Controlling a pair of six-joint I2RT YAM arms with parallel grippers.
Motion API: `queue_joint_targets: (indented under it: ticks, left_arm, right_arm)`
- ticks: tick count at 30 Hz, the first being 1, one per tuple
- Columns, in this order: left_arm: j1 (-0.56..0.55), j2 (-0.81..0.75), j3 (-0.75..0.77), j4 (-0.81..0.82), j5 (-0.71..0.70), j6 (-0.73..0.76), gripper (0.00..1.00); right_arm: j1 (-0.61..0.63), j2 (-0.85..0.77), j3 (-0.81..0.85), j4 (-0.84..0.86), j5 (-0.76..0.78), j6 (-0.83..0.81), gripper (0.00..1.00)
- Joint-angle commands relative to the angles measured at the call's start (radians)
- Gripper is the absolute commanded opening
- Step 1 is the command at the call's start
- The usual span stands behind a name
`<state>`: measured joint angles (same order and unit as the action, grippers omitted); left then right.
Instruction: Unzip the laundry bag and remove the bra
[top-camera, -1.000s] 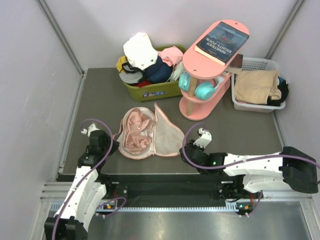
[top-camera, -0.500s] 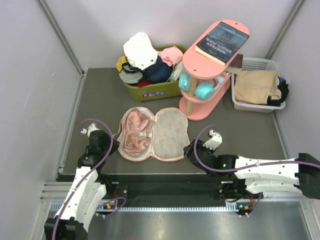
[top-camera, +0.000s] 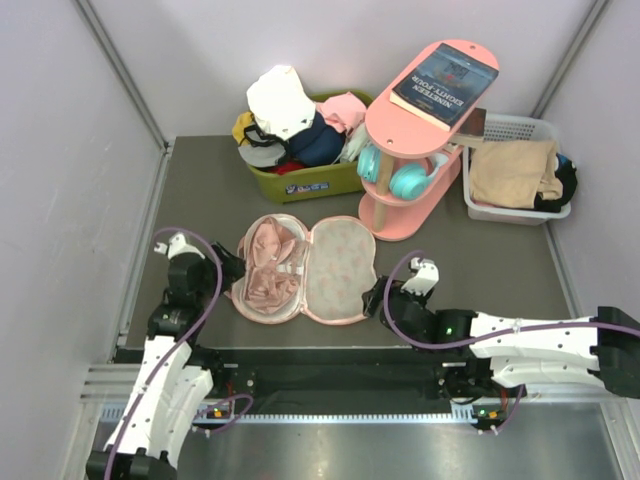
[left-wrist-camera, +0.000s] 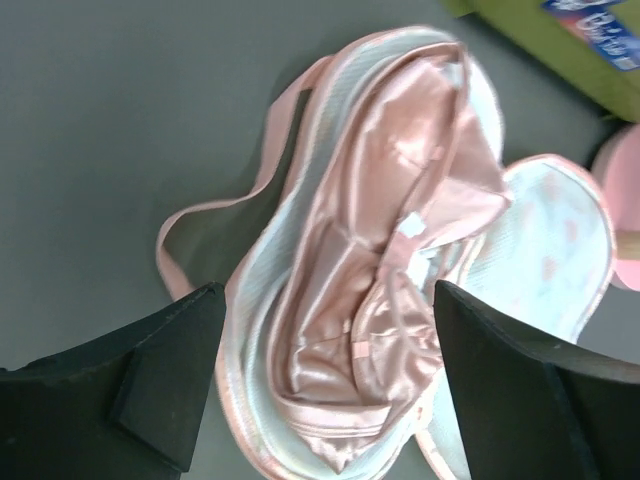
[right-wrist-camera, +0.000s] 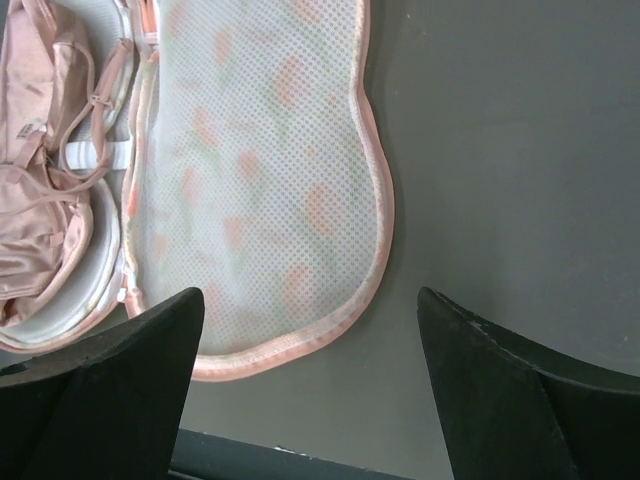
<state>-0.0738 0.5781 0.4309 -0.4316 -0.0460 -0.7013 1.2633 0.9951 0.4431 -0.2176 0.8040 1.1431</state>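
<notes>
I should move my left gripper to the right in the top view next and lower it onto the middle fold between the cups of the bra (top-camera: 268, 266).
The laundry bag (top-camera: 342, 268) lies unzipped and spread flat like an open clamshell in the middle of the table. Its printed mesh lid (right-wrist-camera: 262, 170) is folded out to the right. The satin pink bra (top-camera: 268, 266) lies crumpled in the left half (left-wrist-camera: 245, 330); it also shows in both wrist views (left-wrist-camera: 390, 270) (right-wrist-camera: 38, 150). My left gripper (top-camera: 224, 272) hovers open at the bag's left end, its jaws straddling the bra (left-wrist-camera: 328, 292) without touching it. The thin pink loop (left-wrist-camera: 176, 248) trails left. My right gripper (top-camera: 378, 298) stands open over the lid's near right edge (right-wrist-camera: 310, 295), holding nothing.
A green bin (top-camera: 305, 184) heaped with clothes stands behind the bag. To its right is a pink two-tier shelf (top-camera: 385, 215) carrying a book (top-camera: 445, 83) and teal headphones (top-camera: 405, 178). A white basket (top-camera: 470, 195) with tan cloth sits at the back right.
The bag's raised lid has dropped flat to the right. Both grippers have gone from shut to open, letting go of the bag. The left wrist has lifted slightly away.
</notes>
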Motion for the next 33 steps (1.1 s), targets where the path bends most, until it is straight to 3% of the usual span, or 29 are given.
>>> queue_joint_targets:
  ticks: [1, 11, 28, 33]
  left_arm:
    - [0.000, 0.058, 0.061, 0.086, 0.096, 0.114, 0.85]
    - [-0.035, 0.360, 0.063, 0.266, 0.236, 0.128, 0.79]
    - [-0.096, 0.549, 0.094, 0.353, 0.184, 0.164, 0.73]
    - [-0.119, 0.575, 0.103, 0.361, 0.172, 0.169, 0.61]
  right_arm:
    - [0.010, 0.000, 0.008, 0.073, 0.024, -0.055, 0.87]
    - [0.010, 0.025, 0.013, 0.096, 0.012, -0.066, 0.87]
    - [0.010, 0.051, 0.025, 0.095, 0.000, -0.065, 0.88]
    - [0.008, 0.050, 0.020, 0.095, 0.006, -0.060, 0.88]
